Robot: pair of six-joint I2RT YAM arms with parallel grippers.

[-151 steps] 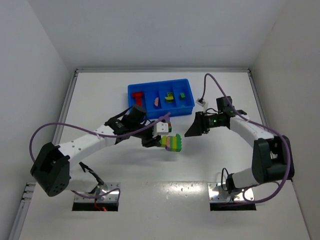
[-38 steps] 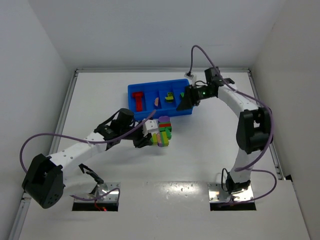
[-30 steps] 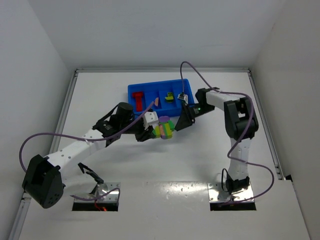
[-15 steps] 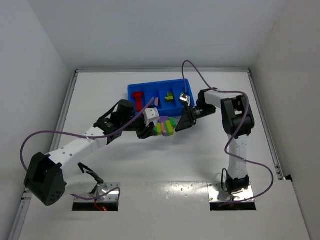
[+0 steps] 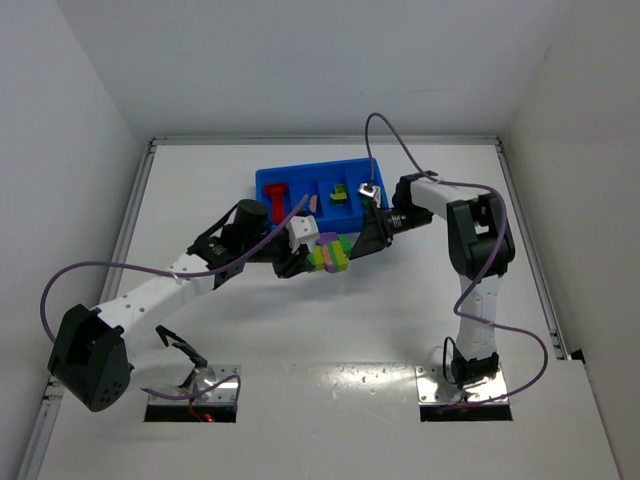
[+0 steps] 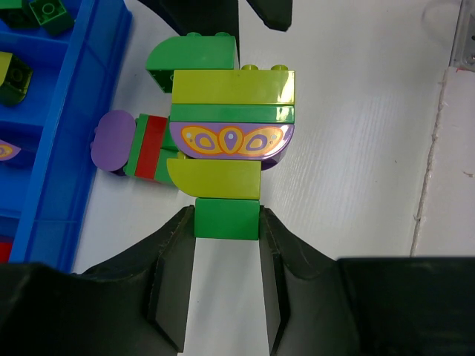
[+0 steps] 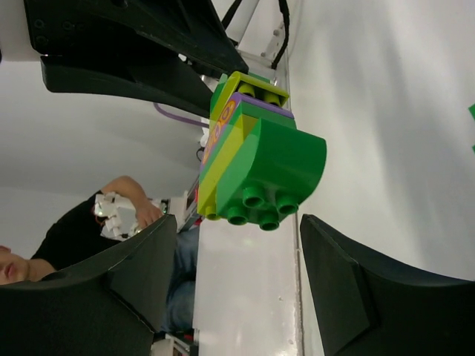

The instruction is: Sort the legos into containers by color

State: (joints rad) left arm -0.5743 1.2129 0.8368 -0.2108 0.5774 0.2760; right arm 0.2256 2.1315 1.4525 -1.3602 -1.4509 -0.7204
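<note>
The left gripper pulls off the stack next, outward over the tray's green-brick section [image 5: 358,176] [image 6: 50,16], to its right in the top view, and releases green among green.
My left gripper [image 5: 300,262] is shut on the bottom green brick [image 6: 226,219] of a stack of legos [image 5: 328,254]. The stack has yellow-green, green and purple patterned bricks [image 6: 230,139], with a red, green and purple piece [image 6: 141,144] at its side. It hangs just in front of the blue tray [image 5: 262,178], whose wall shows in the left wrist view [image 6: 74,148]. My right gripper [image 5: 362,240] is open at the stack's other end. Its fingers stand apart on either side of the rounded green brick [image 7: 278,167], not touching it.
The tray holds red bricks [image 5: 276,197], a pink piece [image 5: 312,203] and yellow-green and green pieces [image 5: 340,194]. In the left wrist view a dark green brick [image 6: 44,11] lies in one compartment. The right arm's purple cable [image 5: 385,135] loops over the tray.
The left gripper has carried the stack up toward the tray. The right arm swung to the tray and then down to the stack's far end. In the last half second almost nothing moved.
</note>
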